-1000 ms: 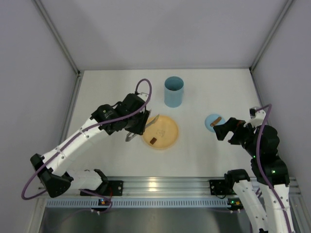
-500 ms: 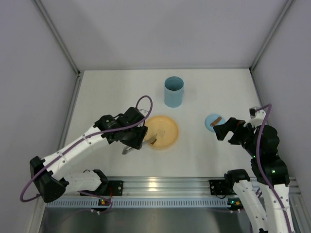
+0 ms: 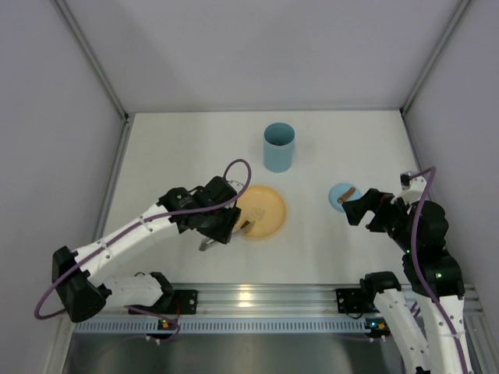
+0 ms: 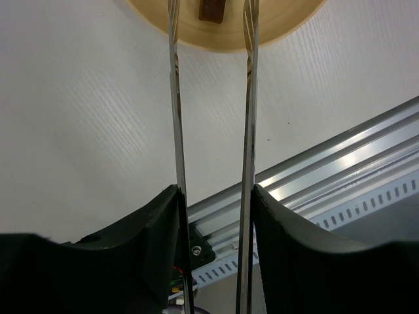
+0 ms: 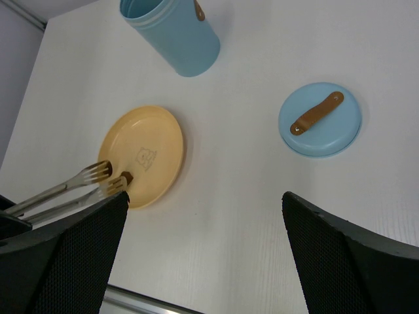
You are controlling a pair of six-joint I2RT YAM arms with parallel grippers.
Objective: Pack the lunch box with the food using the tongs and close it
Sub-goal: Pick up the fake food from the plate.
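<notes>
The left gripper squeezes the tongs next, rises and moves outward over the open top of the lunch box [image 3: 279,146]. It releases the brown food there, since the box is uncovered.
My left gripper [image 3: 221,224] is shut on the silver tongs [image 4: 249,98], pressing their two arms partly together. The tong tips reach over the near left rim of the yellow-orange plate [image 3: 269,204]. A dark brown piece of food [image 4: 213,9] lies between the tips, on the plate. In the right wrist view the same food [image 5: 127,177] sits just beside one tong tip. The tall light-blue lunch box [image 3: 279,146] stands upright and uncovered behind the plate. My right gripper [image 5: 203,196] hangs open and empty at the right, above the table.
The flat light-blue lid [image 3: 341,195] with a brown tab lies right of the plate, just ahead of my right gripper [image 3: 355,209]. A metal rail [image 3: 257,296] runs along the near table edge. Grey walls close in the left, right and back.
My left arm has drawn back toward the near edge and swung the tongs from the plate's far left rim to the brown piece. The right arm is still.
</notes>
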